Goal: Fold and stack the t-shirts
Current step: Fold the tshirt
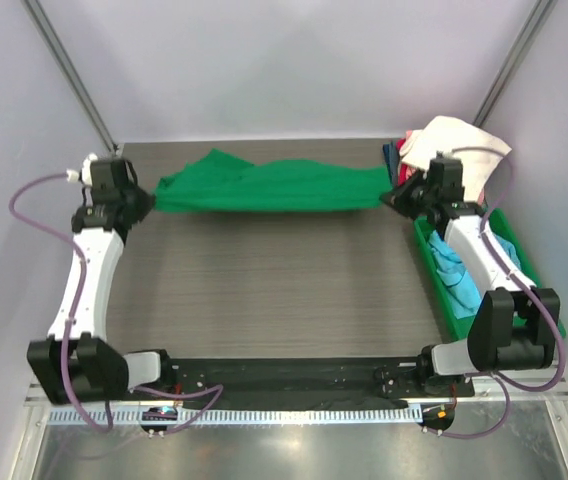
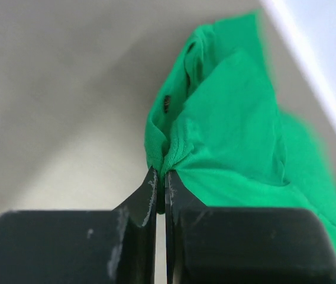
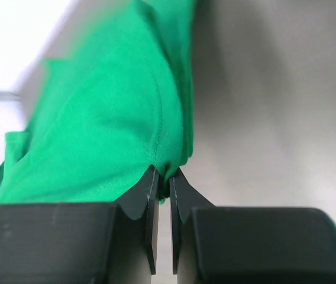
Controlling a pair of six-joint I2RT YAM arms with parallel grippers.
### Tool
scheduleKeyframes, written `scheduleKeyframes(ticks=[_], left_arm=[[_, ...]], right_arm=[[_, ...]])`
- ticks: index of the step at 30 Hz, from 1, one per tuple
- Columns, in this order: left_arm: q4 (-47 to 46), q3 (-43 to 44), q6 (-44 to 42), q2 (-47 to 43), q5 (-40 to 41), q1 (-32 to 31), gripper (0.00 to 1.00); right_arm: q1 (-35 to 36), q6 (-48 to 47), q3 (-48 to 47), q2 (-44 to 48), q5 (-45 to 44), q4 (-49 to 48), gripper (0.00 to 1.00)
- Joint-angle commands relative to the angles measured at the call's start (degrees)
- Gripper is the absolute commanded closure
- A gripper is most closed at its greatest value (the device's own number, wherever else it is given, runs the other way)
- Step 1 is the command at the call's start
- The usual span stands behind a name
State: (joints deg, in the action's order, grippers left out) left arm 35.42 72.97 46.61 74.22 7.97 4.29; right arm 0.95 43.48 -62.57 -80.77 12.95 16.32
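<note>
The bare tabletop (image 1: pixel 386 284) beside the bin is below and behind my right gripper. That gripper will next move back and down to release the shirt's end.
The bright green t-shirt (image 1: pixel 274 187) hangs stretched between my two grippers across the far part of the table. My left gripper (image 1: pixel 150 201) is shut on its left end, seen close in the left wrist view (image 2: pixel 161 175) with the green cloth (image 2: pixel 233 136) bunched at the tips. My right gripper (image 1: pixel 392 195) is shut on its right end, seen in the right wrist view (image 3: pixel 163 176) with the cloth (image 3: pixel 109 130) pinched there. A cream t-shirt (image 1: pixel 456 140) lies over red and navy ones at the far right. A light blue t-shirt (image 1: pixel 451 265) lies in the bin.
A rigid green plastic bin (image 1: pixel 442 300) stands along the table's right side under my right arm. The dark wood-grain table (image 1: pixel 274 280) lies below the stretched shirt. White walls close in on the sides and the back.
</note>
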Motion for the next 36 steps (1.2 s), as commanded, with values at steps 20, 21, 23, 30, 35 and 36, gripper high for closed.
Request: scheduleKeyframes(ticks=[20, 21, 23, 30, 35, 36], left_arm=[[17.8, -27.4, 7.9, -32.6, 8.8, 0.8, 0.35], [17.5, -26.6, 7.4, -33.3, 8.3, 0.9, 0.34], [14.4, -25.8, 4.4, -33.4, 6.1, 0.9, 0.34], [3.4, -17.6, -5.5, -18.6, -0.8, 0.8, 0.36], [-3.1, -4.1, -10.4, 3.7, -4.0, 0.8, 0.40], [-4.1, -1.6, -11.7, 7.9, -5.1, 0.8, 0.40]], right_arm=[[-0.2, 6.3, 35.1, 27.4, 2.4, 9.8, 0.20], [-0.2, 6.5, 34.5, 30.5, 2.4, 10.3, 0.19], [-0.2, 6.9, 33.6, 33.3, 2.1, 11.1, 0.19], [-0.2, 0.8, 23.0, 26.0, 2.7, 9.6, 0.19], [-0.2, -3.0, 14.9, 13.0, 2.9, 8.5, 0.19], [-0.2, -3.3, 13.2, 11.8, 2.5, 7.6, 0.19]])
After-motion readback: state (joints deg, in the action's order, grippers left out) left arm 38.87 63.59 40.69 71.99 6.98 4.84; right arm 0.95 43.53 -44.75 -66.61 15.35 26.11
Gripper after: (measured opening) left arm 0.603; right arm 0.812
